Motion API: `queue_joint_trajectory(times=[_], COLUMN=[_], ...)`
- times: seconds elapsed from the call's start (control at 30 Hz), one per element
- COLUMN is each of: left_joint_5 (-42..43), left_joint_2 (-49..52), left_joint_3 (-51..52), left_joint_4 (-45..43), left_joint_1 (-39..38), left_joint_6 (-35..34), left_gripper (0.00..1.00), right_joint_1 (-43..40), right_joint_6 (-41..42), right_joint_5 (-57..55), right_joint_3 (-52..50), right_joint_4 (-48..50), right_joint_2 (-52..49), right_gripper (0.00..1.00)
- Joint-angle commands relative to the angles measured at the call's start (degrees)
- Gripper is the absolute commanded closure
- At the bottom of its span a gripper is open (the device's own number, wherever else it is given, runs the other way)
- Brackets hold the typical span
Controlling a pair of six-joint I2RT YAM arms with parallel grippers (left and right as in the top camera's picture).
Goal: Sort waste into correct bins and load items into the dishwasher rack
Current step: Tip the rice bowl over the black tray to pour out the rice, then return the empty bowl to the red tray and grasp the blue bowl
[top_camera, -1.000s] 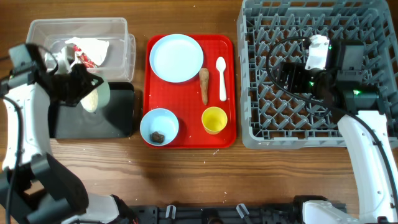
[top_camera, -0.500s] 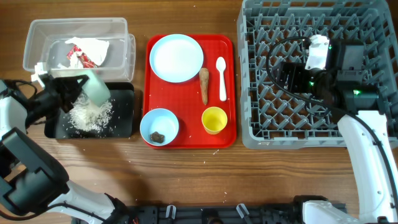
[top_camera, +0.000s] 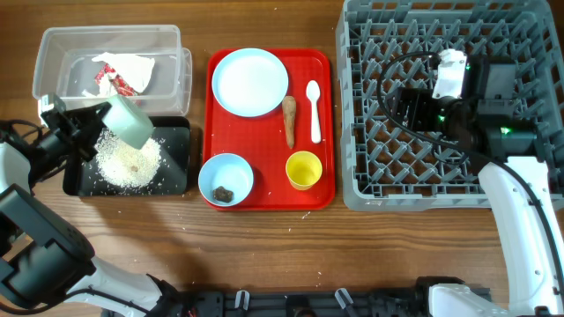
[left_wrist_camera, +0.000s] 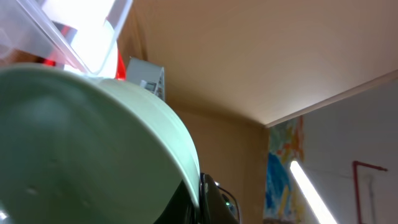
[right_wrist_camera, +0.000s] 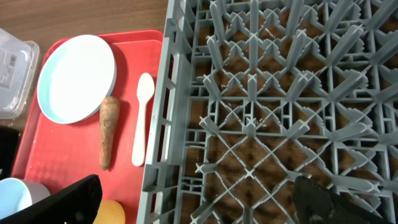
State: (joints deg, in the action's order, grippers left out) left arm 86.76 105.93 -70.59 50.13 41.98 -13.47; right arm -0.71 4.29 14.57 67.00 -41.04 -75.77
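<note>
I will swing my left gripper level to the right in the overhead view next, to the bare tray between plate and second bowl, then lower and release the bowl.
My left gripper is shut on the rim of a pale blue-green bowl, held tipped over the black tray. The bowl fills the lower left of the left wrist view. White rice-like grains lie in a heap in the black tray. The clear tub holds red-and-white wrappers. My right gripper is open and empty over the grey rack, near its left side. The plate, carrot-shaped stick, spoon, yellow cup and second bowl with a dark lump sit on the red tray.
The red tray lies between the bins and the rack. A few grains are scattered on the wooden table in front of the trays. The right wrist view shows the rack's left wall beside the spoon.
The bowl was tipped over the black tray and the rice fell out into a heap there. My left arm drew back to the left with the bowl. The right arm has not moved.
</note>
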Motion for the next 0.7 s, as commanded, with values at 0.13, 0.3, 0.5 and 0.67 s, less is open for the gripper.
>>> queue_joint_trajectory(times=[0.13,0.3,0.5,0.67], left_joint_5=[-13.42,-8.17,1.90,1.66], left_joint_2=[0.26,0.15,0.15,-0.17], left_joint_3=[0.24,0.24,0.24,0.09], left_joint_4=[-1.29,-1.62,-1.03,-0.72], left_joint_1=[0.37,0.33,0.20,0.28], left_joint_6=[-4.85,-3.37,-0.79,0.85], left_gripper=[0.96,0.96,0.96,0.96], right_joint_1=[-0.11,-0.11,-0.11,-0.11], right_joint_6=[0.39,0.42,0.44,0.85], right_joint_5=[0.55,0.55,0.55,0.55], right_joint_3=[1.14,1.14,1.14,1.14], right_joint_4=[0.28,0.31,0.28,0.26], right_joint_2=[-0.42,-0.44,-0.44,-0.44], right_gripper=[0.00,0.01,0.01,0.01])
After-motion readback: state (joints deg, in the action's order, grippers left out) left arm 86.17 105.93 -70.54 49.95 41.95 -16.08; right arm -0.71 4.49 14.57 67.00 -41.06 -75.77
